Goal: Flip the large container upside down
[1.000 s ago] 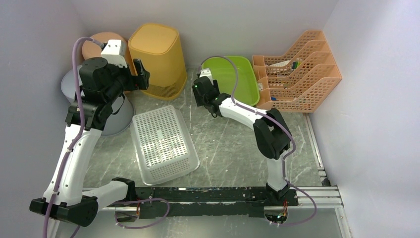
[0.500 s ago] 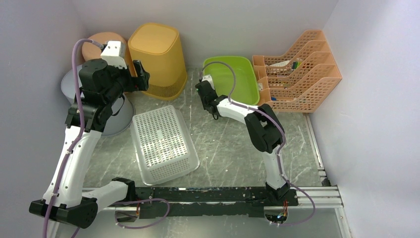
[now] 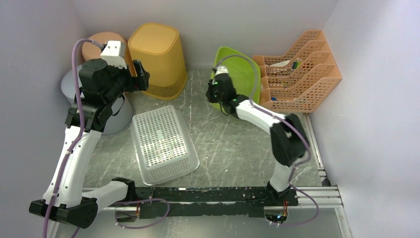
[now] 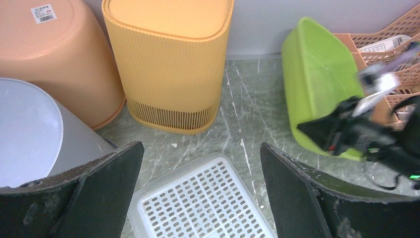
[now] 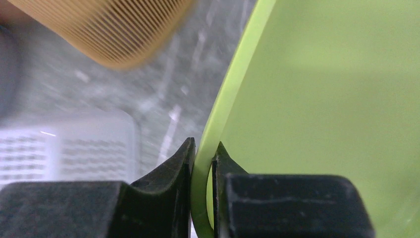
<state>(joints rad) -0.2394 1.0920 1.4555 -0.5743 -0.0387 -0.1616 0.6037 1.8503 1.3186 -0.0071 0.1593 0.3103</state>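
Observation:
The tub tips onto the bare tabletop (image 3: 199,93) (image 5: 181,82) beside the yellow bin next as my right gripper turns over and down, then releases it, since the tub's opening faces the rack.
The large container (image 3: 244,69) is a lime-green plastic tub at the back of the table. It is tipped up on its right side, with its left rim raised and its opening facing right, towards the rack. My right gripper (image 3: 218,89) is shut on that raised left rim. In the right wrist view the gripper (image 5: 203,148) pinches the green rim (image 5: 218,114) between both fingers. The left wrist view shows the tilted tub (image 4: 317,79) with the right arm in front of it. My left gripper (image 3: 141,74) hangs open by the yellow bin, holding nothing (image 4: 200,145).
A yellow ribbed bin (image 3: 157,57), an orange round bucket (image 3: 96,42) and a grey bin (image 3: 106,111) stand upside down at the back left. A white perforated basket (image 3: 161,144) lies inverted in the middle. An orange file rack (image 3: 297,69) stands directly right of the tub.
My right gripper closed on the green tub's left rim and lifted it, tipping the tub from flat up onto its right side. The left arm has not moved.

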